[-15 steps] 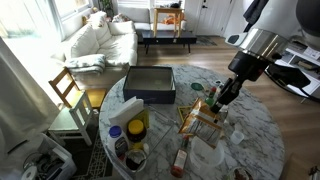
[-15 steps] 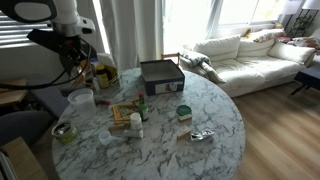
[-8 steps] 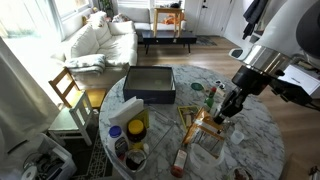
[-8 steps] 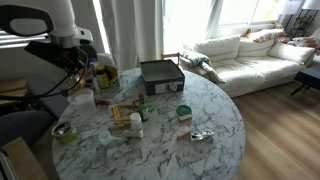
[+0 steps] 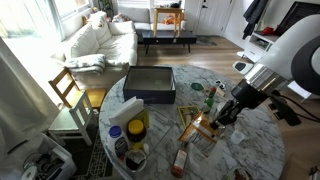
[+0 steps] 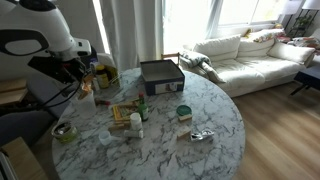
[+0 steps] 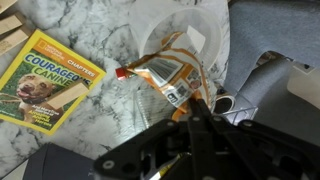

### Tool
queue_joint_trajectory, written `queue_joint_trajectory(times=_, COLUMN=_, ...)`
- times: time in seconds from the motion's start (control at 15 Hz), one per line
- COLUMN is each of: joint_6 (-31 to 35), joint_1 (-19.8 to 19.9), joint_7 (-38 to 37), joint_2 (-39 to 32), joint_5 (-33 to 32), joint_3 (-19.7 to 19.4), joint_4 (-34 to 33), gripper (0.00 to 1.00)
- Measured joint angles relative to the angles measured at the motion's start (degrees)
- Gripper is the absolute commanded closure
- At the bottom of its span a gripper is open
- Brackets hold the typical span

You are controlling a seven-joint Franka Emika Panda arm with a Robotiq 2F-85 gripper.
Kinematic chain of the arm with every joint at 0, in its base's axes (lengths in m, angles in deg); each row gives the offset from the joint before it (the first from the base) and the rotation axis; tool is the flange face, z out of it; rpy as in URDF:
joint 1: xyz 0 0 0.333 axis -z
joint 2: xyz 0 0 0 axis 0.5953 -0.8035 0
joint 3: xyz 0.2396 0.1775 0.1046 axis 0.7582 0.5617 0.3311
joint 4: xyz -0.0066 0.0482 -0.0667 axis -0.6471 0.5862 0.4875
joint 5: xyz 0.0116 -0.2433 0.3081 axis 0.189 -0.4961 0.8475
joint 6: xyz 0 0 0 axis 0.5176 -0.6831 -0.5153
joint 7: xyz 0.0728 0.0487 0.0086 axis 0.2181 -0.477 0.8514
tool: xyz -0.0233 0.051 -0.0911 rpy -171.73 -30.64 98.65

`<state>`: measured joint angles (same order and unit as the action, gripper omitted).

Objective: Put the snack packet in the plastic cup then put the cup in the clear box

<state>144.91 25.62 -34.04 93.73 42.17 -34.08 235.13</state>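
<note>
The gripper will shift over the cup's opening (image 7: 184, 28), which is below it toward the top of the wrist view, and go down to release the packet (image 7: 163, 72), which sticks out over the cup's rim.
My gripper (image 7: 193, 106) is shut on one end of the orange snack packet (image 7: 163, 72). In the wrist view the packet hangs over the open mouth of the translucent whitish plastic cup (image 7: 195, 28). In both exterior views the gripper (image 5: 221, 114) (image 6: 85, 88) is above the marble table, and in the second most of the cup is in sight below it. The open box (image 5: 150, 85) (image 6: 160, 75), solid dark walls and light grey inside, stands apart on the far part of the table and looks empty.
A yellow book (image 7: 50, 75) lies beside the cup. A green bottle (image 5: 210, 96), wooden pieces (image 5: 200, 126), a yellow-lidded jar (image 5: 137, 128) and a green-lidded tub (image 6: 183, 112) clutter the table (image 6: 200, 100). A sofa (image 6: 250, 55) stands beyond it.
The arm has come down and moved toward the table's edge with the packet in its jaws, ending over the cup. Nothing else on the table has moved.
</note>
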Motion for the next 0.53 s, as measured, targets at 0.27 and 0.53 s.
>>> queue_joint_trajectory(times=0.27, joint_6=3.1, joint_1=-2.92, joint_7=0.54, joint_2=-0.16, joint_5=3.19, joint_3=-0.39, joint_4=1.99, gripper=1.0)
queue_joint_trajectory(times=0.53, joint_6=2.78, joint_1=-3.91, joint_7=1.1, joint_2=-0.7, joint_5=3.23, joint_3=-0.41, joint_4=3.84, gripper=1.0)
